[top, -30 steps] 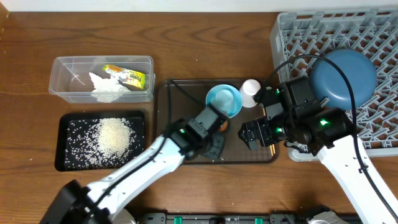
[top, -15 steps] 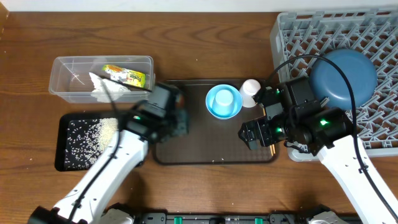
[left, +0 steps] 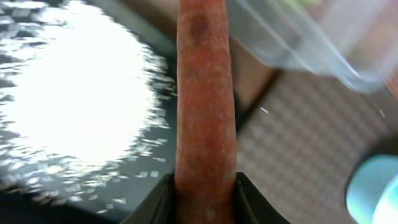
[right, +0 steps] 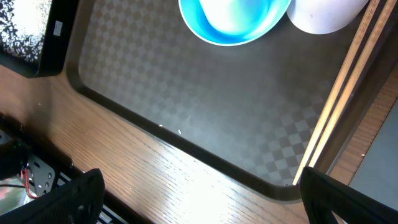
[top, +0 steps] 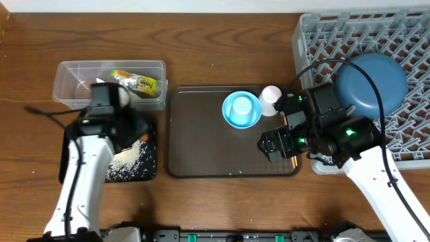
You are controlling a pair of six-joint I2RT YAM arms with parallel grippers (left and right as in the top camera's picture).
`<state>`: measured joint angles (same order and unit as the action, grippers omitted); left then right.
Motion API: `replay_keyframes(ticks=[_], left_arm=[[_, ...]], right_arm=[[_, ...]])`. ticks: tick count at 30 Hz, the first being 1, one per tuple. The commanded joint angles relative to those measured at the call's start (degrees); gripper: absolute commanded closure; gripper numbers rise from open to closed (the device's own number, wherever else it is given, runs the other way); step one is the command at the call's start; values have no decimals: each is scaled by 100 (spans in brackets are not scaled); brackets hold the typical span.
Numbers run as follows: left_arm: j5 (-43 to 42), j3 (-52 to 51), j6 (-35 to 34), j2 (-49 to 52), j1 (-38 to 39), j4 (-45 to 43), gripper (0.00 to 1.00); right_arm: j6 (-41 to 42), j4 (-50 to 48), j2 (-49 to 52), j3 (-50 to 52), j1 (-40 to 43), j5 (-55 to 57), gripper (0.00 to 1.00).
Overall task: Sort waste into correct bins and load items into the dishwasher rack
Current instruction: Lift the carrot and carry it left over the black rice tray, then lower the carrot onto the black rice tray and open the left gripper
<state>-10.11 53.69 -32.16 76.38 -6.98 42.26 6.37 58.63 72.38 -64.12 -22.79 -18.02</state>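
The rice (left: 87, 87) is below, on the left in the overhead view. My left gripper will next go down to that side and let go of the carrot piece (left: 205, 112) onto the rice.
My left gripper (top: 136, 133) is shut on the orange carrot piece (left: 205, 112) and hangs over the right part of the black tray (top: 149, 171), beside the white rice (left: 81, 99). The clear tub (top: 74, 87) behind it holds the tissue (top: 124, 95) and the green-yellow wrapper (top: 138, 82). A light-blue bowl (top: 242, 109) and a white cup (top: 271, 97) sit on the brown tray (top: 208, 144). My right gripper (right: 199, 205) stands open and empty above that tray's front right corner, next to the chopsticks (right: 339, 106). In the grey rack (top: 403, 33) the dark-blue bowl (top: 371, 84) lies upside down.
Bare wooden table (top: 201, 47) runs along the back and the front edge. The rack takes up the right side, and my right arm (top: 363, 161) crosses its front left corner.
My left arm has swung left from the brown tray to the black tray, carrying the carrot piece. The right arm has stayed still.
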Motion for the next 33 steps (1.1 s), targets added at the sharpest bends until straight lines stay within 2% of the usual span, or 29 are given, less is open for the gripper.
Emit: replay_keyframes(ticks=[1,9,16,19,22,24,26,28,33], left_arm=[[37,-26,-79,-81,-468,125,87],[442,-437,-490,-79,-1335,2,87],[461,-1064,-750,-79,-1808,-673,86],[463,-1172,-763,-79,-1880,-793,75],[461,-1174,-761,-79,-1882,-802,73],[463,-1174,-758,-79,-1882,-815,67],[461,-1172,-752,-81,-1882,-837,53],[457,-1152,-752,-92,-1882,-831,46],[319,-988,-605,-225,-1882,-741,37]], right_arm=[[0,-7,28,-52,-118,-20,1],[0,-9,28,-52,-118,-20,1],[0,-7,28,-52,-118,-20,1],[-2,-9,28,-52,-118,-17,1],[0,-9,28,-52,-118,-20,1],[0,-7,28,-52,-118,-17,1],[-2,-9,28,-52,-118,-20,1],[0,-7,28,-52,-118,-20,1],[0,-9,28,-52,-118,-17,1]])
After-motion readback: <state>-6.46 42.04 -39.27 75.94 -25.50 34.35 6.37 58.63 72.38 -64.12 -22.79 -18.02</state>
